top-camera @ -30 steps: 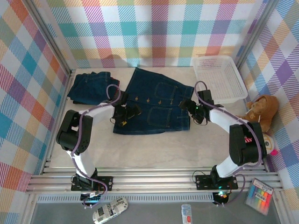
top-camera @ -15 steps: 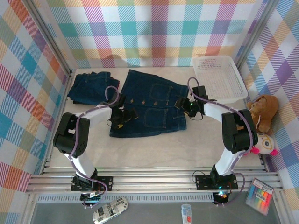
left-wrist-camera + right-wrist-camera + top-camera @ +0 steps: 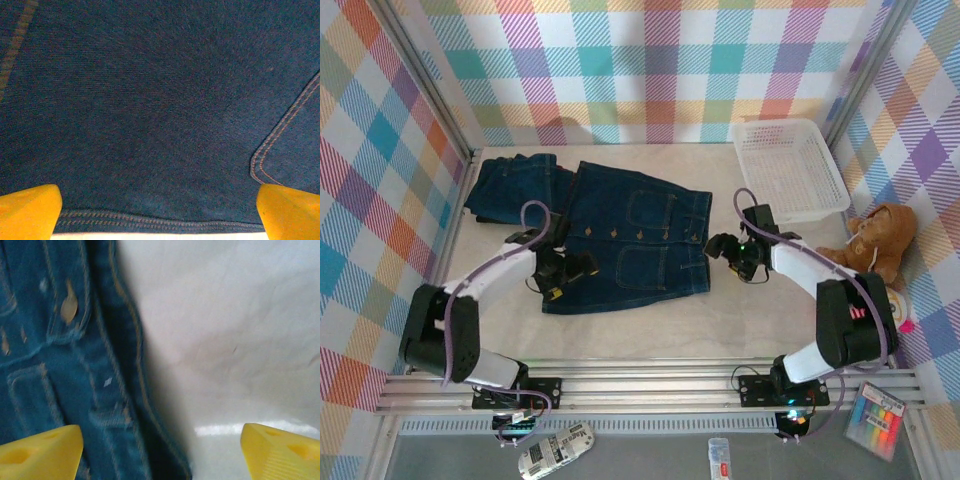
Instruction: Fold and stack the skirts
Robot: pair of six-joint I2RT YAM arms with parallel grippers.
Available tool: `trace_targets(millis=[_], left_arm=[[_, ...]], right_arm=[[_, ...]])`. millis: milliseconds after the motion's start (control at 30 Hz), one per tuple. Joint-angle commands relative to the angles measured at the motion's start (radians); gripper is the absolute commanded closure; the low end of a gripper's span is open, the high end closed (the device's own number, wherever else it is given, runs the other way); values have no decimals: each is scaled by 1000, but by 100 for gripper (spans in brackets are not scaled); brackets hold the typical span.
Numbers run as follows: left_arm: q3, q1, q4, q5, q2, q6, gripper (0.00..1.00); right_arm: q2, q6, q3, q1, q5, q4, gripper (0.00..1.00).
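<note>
The dark blue skirt's near waistband corner is below and back from my right gripper, which moves back and down astride that corner and closes next.
A dark blue denim skirt with buttons and pockets lies spread flat mid-table. A second denim skirt lies folded at the back left. My left gripper hovers open over the spread skirt's near left part; the left wrist view has its yellow fingertips wide apart above the denim and its stitched hem. My right gripper sits open just off that skirt's right edge; in the right wrist view the yellow fingertips straddle the waistband edge and bare table.
A white mesh basket stands at the back right, close behind the right arm. A brown teddy bear lies beyond the table's right edge. Checked walls enclose the table on three sides.
The spread skirt has slid left and toward the front. The left gripper drew back to its near left part. The right gripper closed partly and now sits off the skirt's right edge.
</note>
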Motion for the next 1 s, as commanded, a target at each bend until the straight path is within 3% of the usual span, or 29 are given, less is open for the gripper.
trace_targets(millis=[0,200,600,667,700,967], left_arm=[[-22,36,-81,-79,-96,-125,0],[-88,80,-161,-202,-192,-246,0],[-158,93,-105,-113,-219,-270,0],[-160,92,-95,-102,-214,-246,16],[-157,91,-108,-111,-209,-236,17],[-190,84,-106,-126,-196,-233,14]], right_arm=[[-63,147,-76,9,-172,-10,16],[-150,322,-209,42,-252,158,17],[-110,449,-259,127,-150,261,24],[-106,461,-258,141,-116,261,28],[-106,465,-259,145,-101,262,30],[-81,481,-285,160,-56,288,43]])
